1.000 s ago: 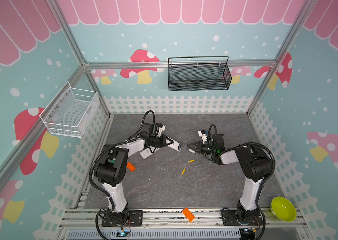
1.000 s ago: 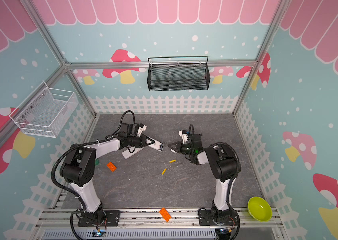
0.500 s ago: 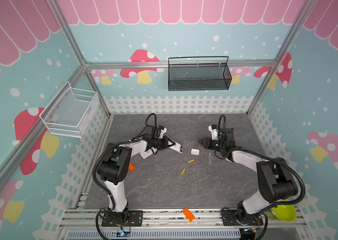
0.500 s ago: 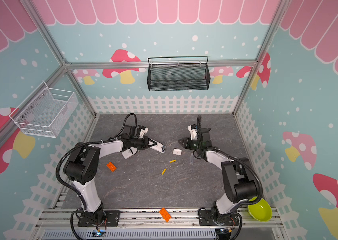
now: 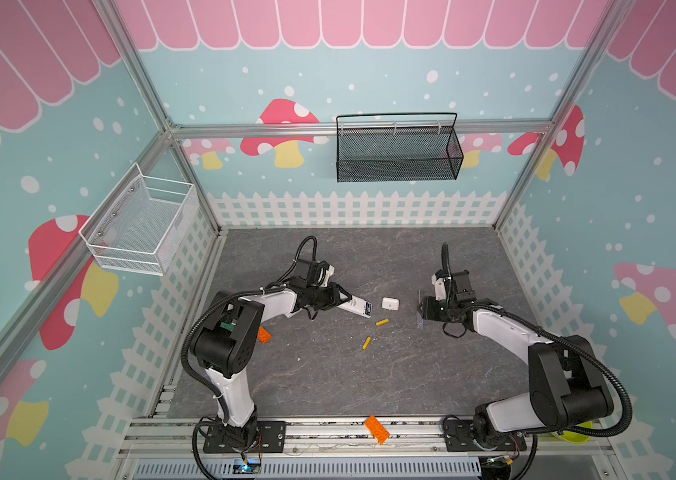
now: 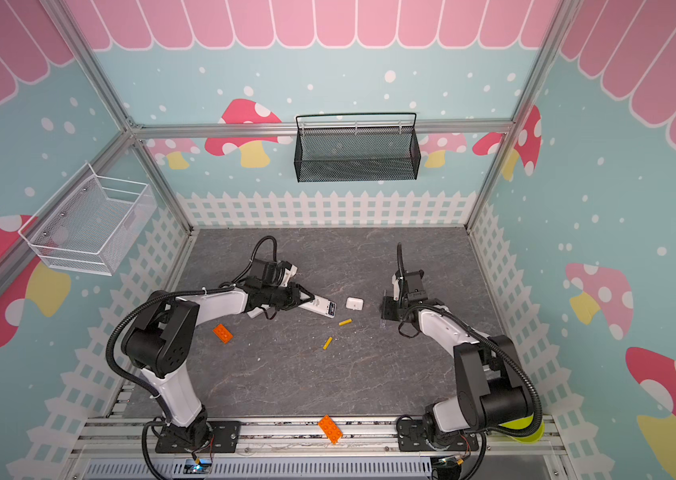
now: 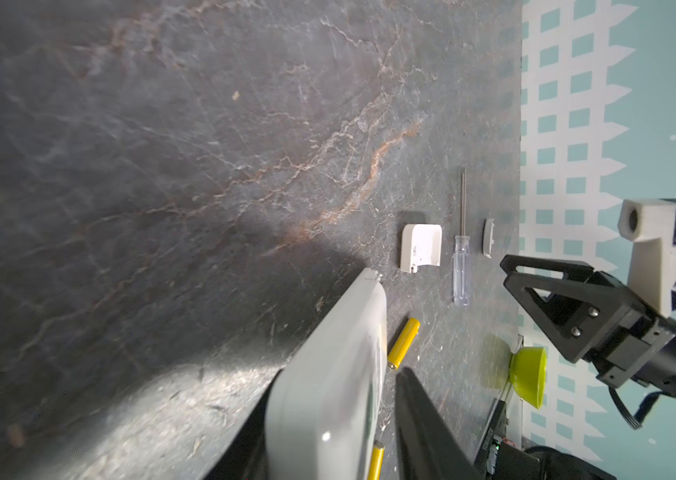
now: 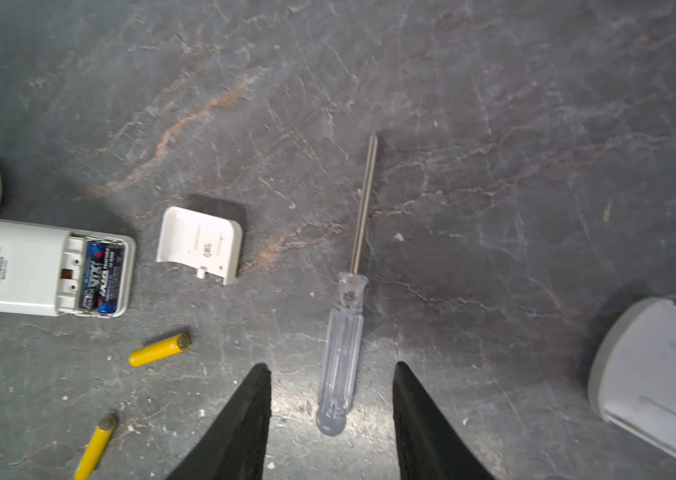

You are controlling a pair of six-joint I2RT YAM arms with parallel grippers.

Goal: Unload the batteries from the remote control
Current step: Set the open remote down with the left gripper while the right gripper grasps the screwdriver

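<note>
My right gripper should move down onto the clear handle of the screwdriver (image 5: 420, 321) (image 8: 344, 345), toward the rounded end of the handle, because its open fingers are already on both sides of the handle from above.
The white remote control (image 5: 359, 307) (image 8: 16, 270) sits between the jaws of my left gripper (image 5: 344, 297) (image 7: 340, 386). The jaws are open, with a gap beside one finger (image 7: 423, 415). The remote's compartment is uncovered, and two black batteries (image 8: 101, 276) lie in it. Two yellow batteries (image 5: 382, 322) (image 5: 365, 343) lie loose on the table in front of the remote. The white cover (image 5: 390, 303) (image 8: 199, 241) rests beside it. My right gripper (image 5: 421, 307) (image 8: 331, 366) is open just above the clear handle of the screwdriver (image 8: 344, 345).
A grey-white piece (image 8: 656, 374) lies close to my right gripper. One orange brick (image 5: 263, 334) sits by the left arm and another (image 5: 377, 429) on the front rail. A green bowl (image 6: 523, 428) is at the front right. Fence walls surround the table.
My right gripper left the white cover on the table, moved right and opened over the screwdriver. My left gripper's jaws have widened around the remote.
</note>
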